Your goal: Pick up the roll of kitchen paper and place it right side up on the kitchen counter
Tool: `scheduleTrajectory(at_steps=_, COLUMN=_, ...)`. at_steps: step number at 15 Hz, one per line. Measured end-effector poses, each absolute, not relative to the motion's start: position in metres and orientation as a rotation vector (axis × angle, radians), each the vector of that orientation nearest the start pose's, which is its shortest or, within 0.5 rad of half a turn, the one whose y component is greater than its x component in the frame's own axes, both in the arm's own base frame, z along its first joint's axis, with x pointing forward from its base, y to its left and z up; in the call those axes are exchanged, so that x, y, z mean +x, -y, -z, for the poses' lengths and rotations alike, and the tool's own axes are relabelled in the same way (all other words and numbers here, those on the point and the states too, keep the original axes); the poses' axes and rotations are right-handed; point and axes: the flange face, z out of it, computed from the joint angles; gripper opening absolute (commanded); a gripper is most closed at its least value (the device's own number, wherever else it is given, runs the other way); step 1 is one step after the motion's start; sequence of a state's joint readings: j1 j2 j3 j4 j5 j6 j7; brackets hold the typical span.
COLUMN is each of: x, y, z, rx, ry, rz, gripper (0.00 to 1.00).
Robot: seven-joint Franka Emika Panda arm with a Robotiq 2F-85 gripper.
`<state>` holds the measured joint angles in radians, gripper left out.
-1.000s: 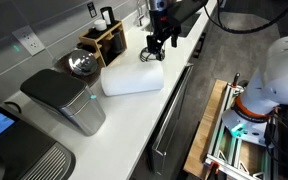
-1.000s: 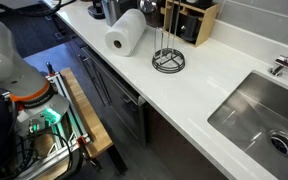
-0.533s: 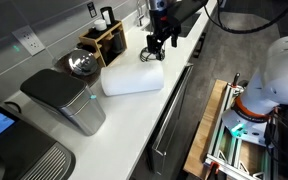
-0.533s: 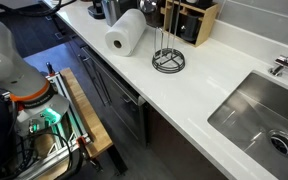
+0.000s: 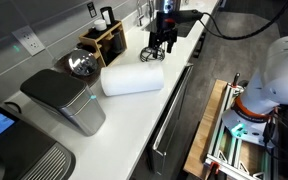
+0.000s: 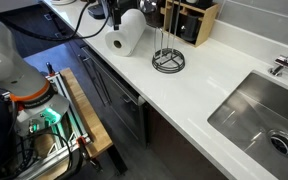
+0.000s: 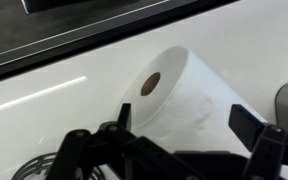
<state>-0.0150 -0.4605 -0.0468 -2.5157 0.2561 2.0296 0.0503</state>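
The robot should next lower and tilt its gripper's fingers toward the roll's end with its open brown core (image 6: 117, 43) (image 7: 151, 84) below, so that one finger goes in where the hole leaves room.
The roll of kitchen paper (image 5: 132, 80) lies on its side on the white kitchen counter (image 5: 162, 100). In an exterior view the roll (image 6: 126, 33) shows its end face near the counter's (image 6: 189, 95) front edge. My gripper (image 5: 162, 38) hangs open above the counter, just beyond the roll's end. In the wrist view the roll (image 7: 189, 92) lies below, its brown core facing the camera. My gripper's (image 7: 184, 122) two dark fingers stand wide apart and hold nothing. In an exterior view the gripper (image 6: 112, 14) is partly cut off at the top.
A wire paper-towel holder (image 6: 168, 60) stands beside the roll; it also shows under the gripper (image 5: 154, 54). A grey appliance (image 5: 69, 100), a metal bowl (image 5: 81, 65) and a wooden caddy (image 5: 104, 42) stand along the wall. A sink (image 6: 264, 120) lies further along the counter.
The arm has swung over the roll's end; it and its cables now show at the top of the exterior view with the sink. The roll has not moved.
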Motion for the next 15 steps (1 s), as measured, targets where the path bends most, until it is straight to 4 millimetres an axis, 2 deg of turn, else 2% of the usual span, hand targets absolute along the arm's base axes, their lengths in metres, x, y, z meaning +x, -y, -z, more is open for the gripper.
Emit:
scheduleTrajectory(at_steps=3, x=0.401, y=0.036, z=-0.408, rx=-2.709, ry=-0.313, rz=-0.022, gripper=1.0)
scheduleTrajectory(at_steps=7, x=0.402, y=0.055, z=-0.374, rx=-2.509, ry=-0.325, rz=0.001, gripper=1.0)
scheduleTrajectory(at_steps=15, x=0.388, y=0.062, z=-0.323, rx=-2.278, ry=-0.461, rz=-0.141, gripper=1.0)
